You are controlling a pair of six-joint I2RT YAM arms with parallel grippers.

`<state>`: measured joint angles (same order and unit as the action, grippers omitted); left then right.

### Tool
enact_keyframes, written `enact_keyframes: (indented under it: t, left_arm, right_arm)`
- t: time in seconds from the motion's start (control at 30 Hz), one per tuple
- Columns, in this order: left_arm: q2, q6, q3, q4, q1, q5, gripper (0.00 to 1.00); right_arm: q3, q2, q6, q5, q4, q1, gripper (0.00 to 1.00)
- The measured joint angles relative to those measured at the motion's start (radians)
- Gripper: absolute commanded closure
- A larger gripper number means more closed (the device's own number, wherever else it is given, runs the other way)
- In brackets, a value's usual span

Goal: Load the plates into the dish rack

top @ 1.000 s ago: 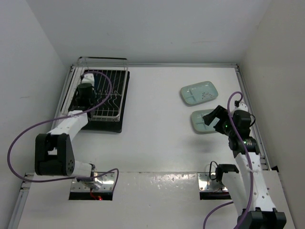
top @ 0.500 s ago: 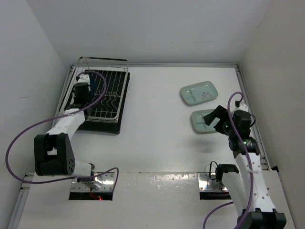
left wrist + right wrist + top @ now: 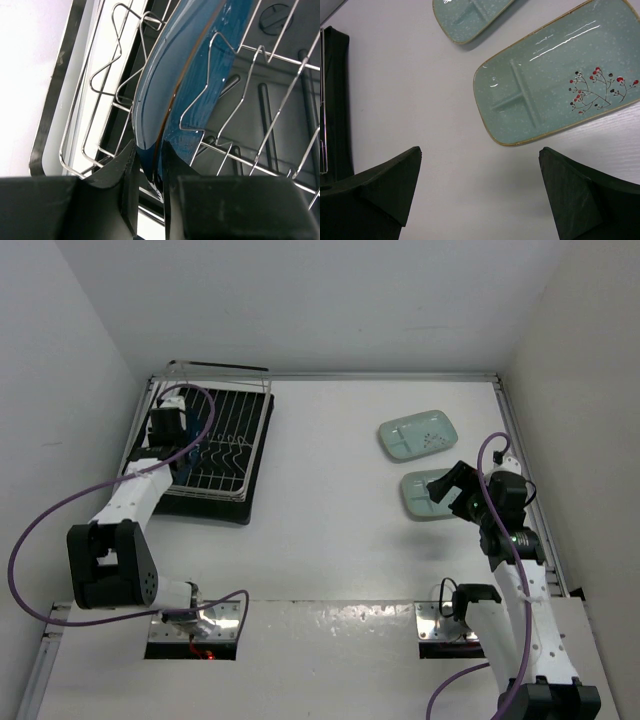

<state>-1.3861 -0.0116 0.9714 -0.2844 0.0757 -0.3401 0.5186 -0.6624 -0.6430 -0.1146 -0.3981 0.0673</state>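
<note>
My open right gripper turns and lowers astride the near long rim (image 3: 446,517) (image 3: 582,121) of the nearer mint-green plate beside the painted berries next, since bare table borders that rim.
The dark blue plate (image 3: 195,75) stands on edge between the upright prongs of the dish rack (image 3: 102,82). My left gripper (image 3: 150,172) is shut on its rim. From above, this gripper (image 3: 167,426) sits over the left side of the dish rack (image 3: 240,455). Two mint-green divided plates lie flat on the table at the right, one farther (image 3: 418,434) and one nearer (image 3: 422,496). My right gripper (image 3: 447,490) hovers open over the nearer plate (image 3: 555,85), with nothing between its fingers; the farther plate (image 3: 470,15) shows at the top of its wrist view.
The rack rests on a black drip tray (image 3: 225,510) at the table's far left, close to the left wall. A raised table rim (image 3: 520,440) runs along the right side beside the mint plates. Purple cables (image 3: 60,520) loop from both arms.
My left gripper has moved a little left and farther back over the rack, still holding the blue plate. The right arm and the mint plates have not moved.
</note>
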Motion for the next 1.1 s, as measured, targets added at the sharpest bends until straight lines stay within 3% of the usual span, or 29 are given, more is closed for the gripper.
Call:
enact_keyframes:
  t: [0.27, 0.4, 0.63, 1.03, 1.1]
  left_arm:
    - [-0.013, 0.002, 0.034, -0.06, 0.004, -0.034, 0.88]
    - [-0.013, 0.007, 0.034, -0.066, 0.005, -0.042, 0.65]
    - [-0.015, 0.019, 0.082, -0.138, 0.005, -0.037, 0.5]
    - [-0.015, 0.008, 0.301, -0.252, 0.005, 0.045, 0.4]
    - [-0.013, 0.007, 0.333, -0.27, 0.002, 0.094, 0.39]
  right_arm:
    - [0.0, 0.0, 0.005, 0.0, -0.001, 0.0, 0.0]
    - [0.0, 0.0, 0.007, 0.0, -0.001, 0.0, 0.0]
    - [0.0, -0.002, 0.008, 0.0, 0.0, 0.0, 0.0]
    - [0.02, -0.116, 0.007, 0.004, -0.053, 0.0, 0.0]
    - [0.037, -0.178, -0.002, 0.022, -0.068, 0.0, 0.08]
